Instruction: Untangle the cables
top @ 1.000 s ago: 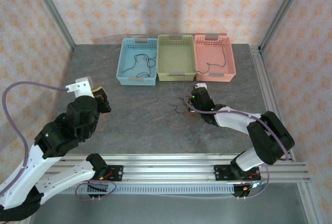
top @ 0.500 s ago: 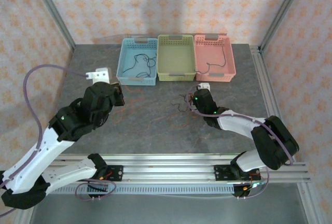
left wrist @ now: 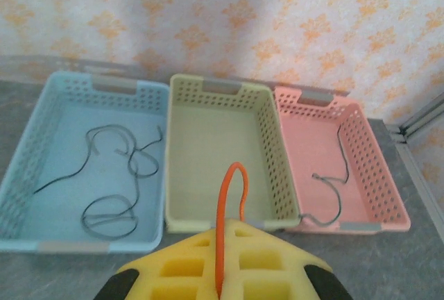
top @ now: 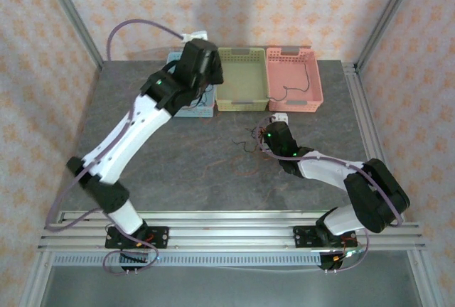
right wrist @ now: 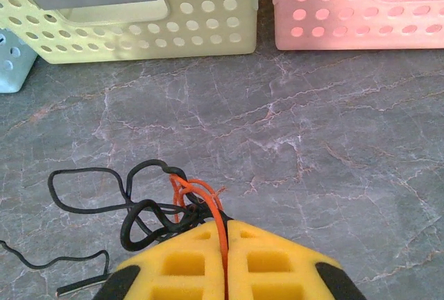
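Observation:
Next, my left gripper reaches outward, lowers over the green basket's bottom below and outward of it and releases the orange-red cable, as that bottom is bare of cables.
My left gripper [left wrist: 229, 236] is shut on an orange-red cable [left wrist: 222, 203], which loops up from between its yellow pads. It hangs raised in front of the green basket [left wrist: 208, 88]. In the top view the left arm [top: 195, 65] reaches over the blue basket [top: 169, 83]. My right gripper [right wrist: 225, 229] is low on the table, shut on another orange-red cable [right wrist: 208, 203] that runs into a knot of black cables [right wrist: 139, 210]. That tangle [top: 249, 142] lies just left of the right gripper [top: 266, 136].
Three baskets stand in a row at the back. The blue basket [left wrist: 90, 246] holds a thin dark cable [left wrist: 111, 210], and the pink basket [left wrist: 388, 210] holds another [left wrist: 340, 175]. The green basket [top: 242, 101] shows no cable. Frame posts rise at the table's far corners.
The left arm has swung from the near left up and forward to the baskets, carrying its orange-red cable. The right gripper has stayed by the tangle, still shut.

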Controlling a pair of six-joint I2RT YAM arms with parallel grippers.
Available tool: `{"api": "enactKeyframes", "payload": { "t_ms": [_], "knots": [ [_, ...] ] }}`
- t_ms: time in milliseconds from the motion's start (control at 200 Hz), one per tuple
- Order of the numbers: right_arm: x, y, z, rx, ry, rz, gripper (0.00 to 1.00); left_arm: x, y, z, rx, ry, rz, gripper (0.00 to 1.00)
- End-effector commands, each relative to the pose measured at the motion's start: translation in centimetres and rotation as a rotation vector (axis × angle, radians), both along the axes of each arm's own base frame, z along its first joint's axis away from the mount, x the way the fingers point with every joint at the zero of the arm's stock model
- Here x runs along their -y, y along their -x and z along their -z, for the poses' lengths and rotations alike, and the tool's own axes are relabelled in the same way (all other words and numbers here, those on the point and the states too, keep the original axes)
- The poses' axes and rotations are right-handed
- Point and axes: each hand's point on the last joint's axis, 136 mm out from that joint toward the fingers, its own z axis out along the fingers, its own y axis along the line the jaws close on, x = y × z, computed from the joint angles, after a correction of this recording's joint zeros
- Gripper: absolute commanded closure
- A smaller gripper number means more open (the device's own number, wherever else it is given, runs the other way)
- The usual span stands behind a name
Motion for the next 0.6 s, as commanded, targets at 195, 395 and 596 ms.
{"api": "enactKeyframes", "payload": {
  "t_ms": [195, 395, 596],
  "knots": [
    [0.2, -0.1, -1.6, 0.046, -0.052, 0.014, 1.0, 4.7, -10.0, 3.7, -0.013, 0.008, 0.028, 1.0],
    [0.1, -0.1, -1.6, 0.047, -0.054, 0.009, 1.0, 7.3, -16.8, 10.6, -0.017, 0.001, 0.063, 1.0],
    [-0.1, -0.1, -1.7, 0.046, -0.059, 0.004, 1.0, 7.8, -19.7, 18.1, -0.089, 0.017, 0.068, 1.0]
  ]
}}
